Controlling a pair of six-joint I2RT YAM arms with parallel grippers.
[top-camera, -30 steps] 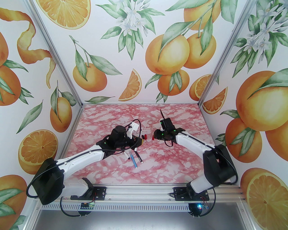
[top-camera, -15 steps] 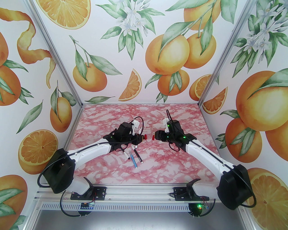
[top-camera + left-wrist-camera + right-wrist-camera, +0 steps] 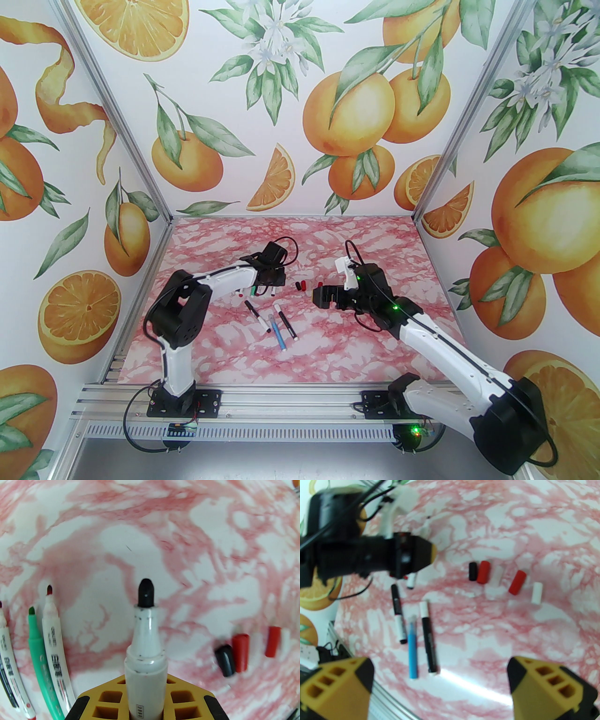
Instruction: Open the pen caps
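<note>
My left gripper next lowers toward the nearest red-tipped pen and releases the white pen [image 3: 145,644] on the bare tabletop beside it, since that part lies below.
My left gripper [image 3: 146,700] is shut on a white pen [image 3: 145,644] whose black tip is bare. It hangs low at the left [image 3: 272,281], just right of a row of uncapped pens: two red-tipped ones [image 3: 55,644] and a green one [image 3: 39,653]. Loose pen caps lie mid-table: a black cap [image 3: 473,571], two red caps [image 3: 483,572] [image 3: 517,582] and two white caps [image 3: 496,575] [image 3: 536,593]. My right gripper [image 3: 318,296] is open and holds nothing, a little nearer than the caps. Three more pens lie nearer: black-and-white [image 3: 398,613], blue [image 3: 412,647], black [image 3: 428,637].
The pink marbled table [image 3: 356,347] is walled by orange-print panels on three sides. An aluminium rail [image 3: 290,403] with both arm bases runs along the near edge. The left arm's elbow [image 3: 183,309] stands folded high over the table's left side.
The left arm has folded back and carried its pen left, down beside the uncapped pens. The right gripper has opened and drawn back toward me; a red cap lies on the table before it.
</note>
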